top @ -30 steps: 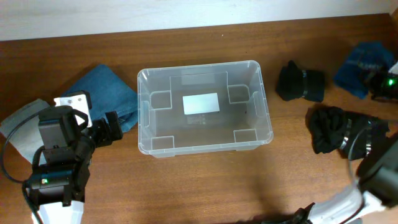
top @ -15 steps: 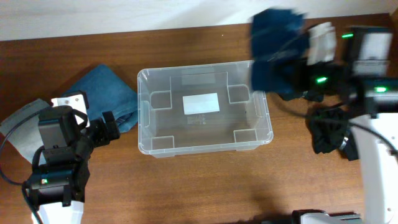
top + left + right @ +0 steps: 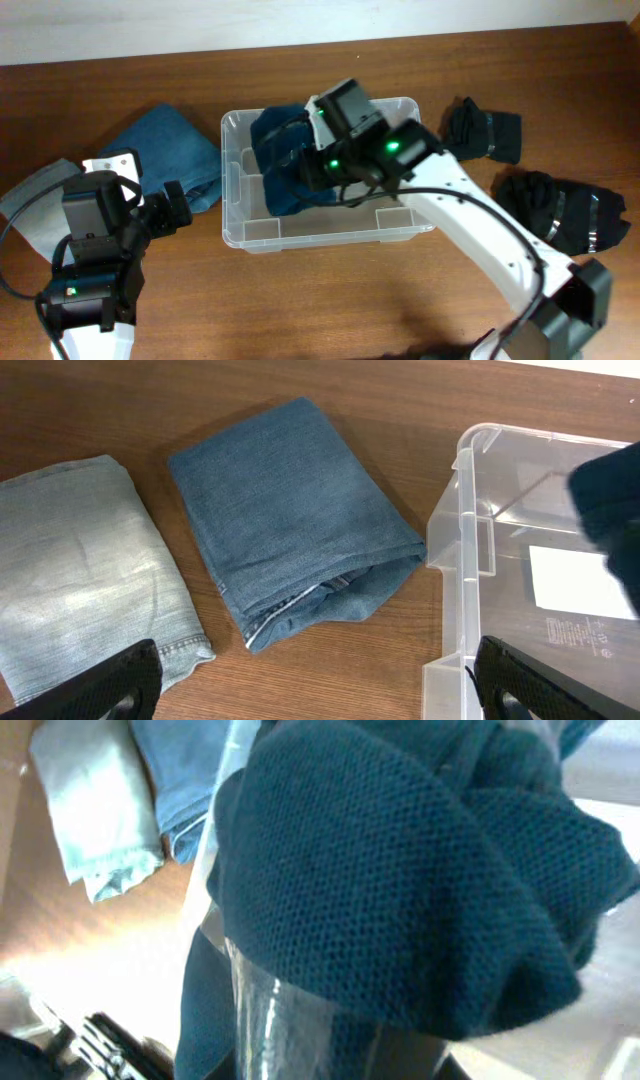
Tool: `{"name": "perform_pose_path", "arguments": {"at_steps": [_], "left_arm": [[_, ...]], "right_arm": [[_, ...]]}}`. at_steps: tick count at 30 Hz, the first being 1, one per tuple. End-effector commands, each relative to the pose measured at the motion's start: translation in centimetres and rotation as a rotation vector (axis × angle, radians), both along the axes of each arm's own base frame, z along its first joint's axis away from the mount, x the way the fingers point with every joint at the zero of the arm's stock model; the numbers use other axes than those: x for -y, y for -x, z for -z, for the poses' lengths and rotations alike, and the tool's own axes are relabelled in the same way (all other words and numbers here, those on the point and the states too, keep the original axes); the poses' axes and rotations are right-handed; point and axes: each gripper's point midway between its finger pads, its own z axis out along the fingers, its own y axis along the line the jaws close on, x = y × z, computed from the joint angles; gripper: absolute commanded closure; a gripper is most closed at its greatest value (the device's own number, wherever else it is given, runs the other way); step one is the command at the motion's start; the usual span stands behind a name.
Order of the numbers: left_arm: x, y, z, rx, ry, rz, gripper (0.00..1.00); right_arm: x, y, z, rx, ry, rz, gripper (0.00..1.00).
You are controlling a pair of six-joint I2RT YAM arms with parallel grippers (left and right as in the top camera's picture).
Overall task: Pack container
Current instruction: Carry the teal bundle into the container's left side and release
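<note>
My right gripper brings the hanging garment down to the container's end by the blue jeans next, slightly left in the overhead view, and releases it there.
The clear plastic container (image 3: pixel 330 236) stands mid-table; it also shows in the left wrist view (image 3: pixel 470 560) and as a see-through wall in the right wrist view (image 3: pixel 262 1010). My right gripper (image 3: pixel 303 170) reaches over it and is shut on a dark blue knit garment (image 3: pixel 274 150), which hangs into the container's left half. The garment fills the right wrist view (image 3: pixel 400 870) and hides the fingers and part of the base label. My left gripper (image 3: pixel 320 690) is open and empty by the folded blue jeans, left of the container (image 3: pixel 182 205).
Folded blue jeans (image 3: pixel 165 145) (image 3: pixel 290 520) and pale folded jeans (image 3: pixel 30 195) (image 3: pixel 80 570) lie left of the container. Two black garments (image 3: pixel 483 132) (image 3: pixel 552 210) lie to its right.
My right arm swung from the far right across to the container, carrying the dark blue garment and lowering it inside. The left arm has not moved.
</note>
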Motion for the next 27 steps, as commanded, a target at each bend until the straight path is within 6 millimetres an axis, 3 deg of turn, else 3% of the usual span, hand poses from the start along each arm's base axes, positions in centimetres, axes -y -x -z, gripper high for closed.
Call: {"name": "perform_pose_path", "arguments": {"at_steps": [1,9,14,16,17,18,25,27], "left_arm": [[-0.2,-0.2,-0.9,0.021,-0.005,-0.007,0.01],[-0.1,-0.2,-0.9,0.021,-0.004,-0.007,0.01],[-0.1,-0.2,-0.9,0.021,-0.004,-0.006,0.01],[-0.1,-0.2,-0.9,0.021,-0.004,-0.006,0.01],[-0.1,-0.2,-0.9,0.021,-0.004,-0.006,0.01],[-0.1,-0.2,-0.9,0.02,-0.004,-0.006,0.01],[-0.1,-0.2,-0.9,0.02,-0.004,-0.006,0.01],[-0.1,-0.2,-0.9,0.02,-0.005,-0.007,0.01]], "right_arm": [[-1.3,-1.0,1.2,-0.069,-0.027,0.136,0.9],[-3.4,-2.5,6.6,-0.132,0.004,0.134,0.9],[-4.5,-1.9,7.7,-0.134,0.018,0.091,0.89],[-4.7,-1.8,7.6,-0.13,0.018,0.083,0.75],[-4.5,-1.7,7.7,-0.135,0.024,0.084,0.18],[-4.2,-1.6,7.8,-0.137,0.037,0.084,0.02],[-0.9,-3.6,7.7,-0.141,0.053,0.141,0.02],[0.5,-4.5,6.2,-0.091,0.049,0.141,0.02]]}}
